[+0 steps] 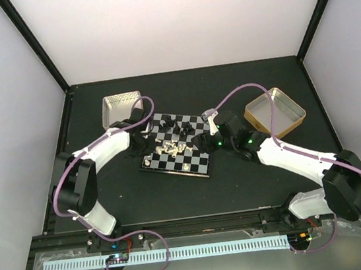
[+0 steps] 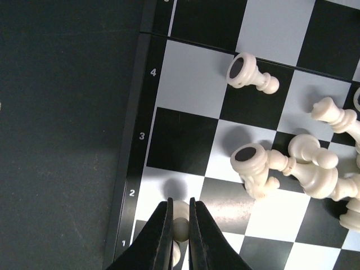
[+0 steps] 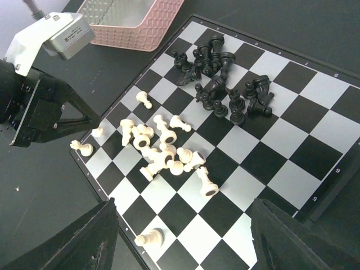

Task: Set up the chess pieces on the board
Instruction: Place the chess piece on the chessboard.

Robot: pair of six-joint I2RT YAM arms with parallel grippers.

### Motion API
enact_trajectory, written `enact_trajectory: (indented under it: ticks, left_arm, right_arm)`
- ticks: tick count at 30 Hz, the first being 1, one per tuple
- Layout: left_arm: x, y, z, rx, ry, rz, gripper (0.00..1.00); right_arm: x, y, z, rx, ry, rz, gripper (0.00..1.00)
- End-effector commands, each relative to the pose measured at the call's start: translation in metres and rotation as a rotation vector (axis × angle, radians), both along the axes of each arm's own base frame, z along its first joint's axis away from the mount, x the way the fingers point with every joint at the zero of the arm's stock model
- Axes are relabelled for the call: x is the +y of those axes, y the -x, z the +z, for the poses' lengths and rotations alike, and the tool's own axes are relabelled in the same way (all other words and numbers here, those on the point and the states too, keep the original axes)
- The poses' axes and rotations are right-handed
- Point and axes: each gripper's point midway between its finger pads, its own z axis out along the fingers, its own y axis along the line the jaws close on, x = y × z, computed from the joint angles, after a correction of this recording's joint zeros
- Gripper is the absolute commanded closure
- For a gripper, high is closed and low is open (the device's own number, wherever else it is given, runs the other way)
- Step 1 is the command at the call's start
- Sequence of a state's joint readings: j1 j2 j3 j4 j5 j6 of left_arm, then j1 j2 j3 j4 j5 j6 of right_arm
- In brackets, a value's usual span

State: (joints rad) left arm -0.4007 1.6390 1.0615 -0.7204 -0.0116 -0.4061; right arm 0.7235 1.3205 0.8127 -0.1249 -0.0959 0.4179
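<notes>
My right gripper should move down and to the left in the top view, onto the toppled white piece's base (image 1: 191,149) (image 3: 209,189), because it lies clear of the heap of white pieces.
The checkered board (image 1: 194,165) lies mid-table with a heap of white pieces (image 1: 171,149) and a heap of black pieces (image 1: 181,127) on it. My left gripper (image 2: 180,211) is shut on a white pawn (image 2: 181,226), low over the squares by the rank marks 1 and 2 at the board's edge (image 2: 135,169). Several white pieces (image 2: 306,166) lie toppled to its right. My right gripper (image 3: 188,247) is open and empty above the board (image 3: 264,163). In its view the white heap (image 3: 163,152) and the black heap (image 3: 225,84) lie tumbled, and a lone white piece (image 3: 149,239) sits near the board's edge.
A pink tin (image 3: 135,22) stands just beyond the board's far left corner; it also shows in the top view (image 1: 122,108). A gold tin (image 1: 275,112) sits to the right of the board. The left arm (image 3: 39,101) reaches over the board's left edge.
</notes>
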Motion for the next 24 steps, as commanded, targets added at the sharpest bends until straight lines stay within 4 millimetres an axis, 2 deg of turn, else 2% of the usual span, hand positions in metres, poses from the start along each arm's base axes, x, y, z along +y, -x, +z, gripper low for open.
enact_trajectory:
  ticks: [1,12,19,24]
  left_arm:
    - [-0.005,-0.014,0.005,-0.024,0.011,-0.014,0.98]
    - [-0.001,-0.007,-0.007,0.018,-0.012,-0.016,0.97]
    - [0.001,-0.005,-0.008,0.028,-0.026,-0.026,0.78]
    - [-0.001,-0.006,0.003,0.011,-0.010,-0.036,0.65]
  right_arm:
    - [0.003,-0.004,0.010,-0.017,-0.004,0.000,0.35]
    - [0.009,-0.006,0.008,-0.014,0.006,0.022,0.35]
    - [0.009,-0.006,0.007,-0.011,0.006,0.022,0.35]
    - [0.010,-0.006,0.008,-0.001,-0.008,0.014,0.35]
